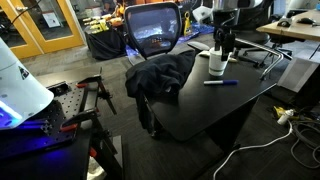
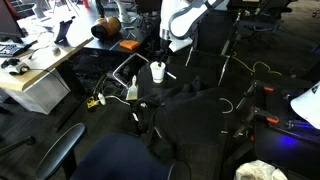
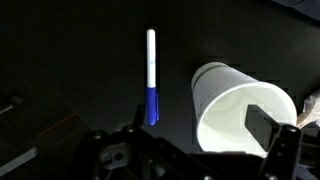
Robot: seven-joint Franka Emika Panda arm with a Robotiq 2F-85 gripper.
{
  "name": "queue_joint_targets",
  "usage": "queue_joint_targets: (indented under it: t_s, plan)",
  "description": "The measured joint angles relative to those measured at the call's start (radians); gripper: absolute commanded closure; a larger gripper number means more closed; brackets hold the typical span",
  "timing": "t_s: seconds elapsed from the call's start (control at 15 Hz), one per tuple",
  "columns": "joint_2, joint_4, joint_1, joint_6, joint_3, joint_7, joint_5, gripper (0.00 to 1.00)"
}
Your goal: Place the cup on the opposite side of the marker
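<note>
The white cup's rim nearest the marker is already between my gripper's fingers, so I will close both fingers onto it before I place the white cup.
The white cup stands upright on the black table; it also shows in both exterior views. The marker, blue at one end and white at the other, lies flat to the left of the cup in the wrist view. In an exterior view the marker lies in front of the cup. My gripper hangs right above the cup. It is open: one finger is over the cup's mouth, and the other is outside the rim on the marker's side.
A dark cloth lies heaped on the table's left part by an office chair. Another office chair stands behind the cup. The table's front edge is close to the marker.
</note>
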Motion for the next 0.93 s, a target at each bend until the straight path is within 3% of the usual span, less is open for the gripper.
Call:
queue_joint_targets:
  t_s: [0.07,0.13,0.2,0.8,0.93]
  plan:
    - [0.006,0.005,0.0,0.0,0.0,0.0,0.0,0.0]
    - [0.012,0.01,0.0,-0.001,-0.001,0.0,0.001,0.25]
    - [0.018,0.014,-0.001,-0.001,-0.001,0.0,0.002,0.26]
    - [0.048,0.041,0.0,-0.003,-0.01,0.0,0.003,0.95]
    - [0.049,0.045,0.0,-0.005,-0.01,0.0,0.003,1.0]
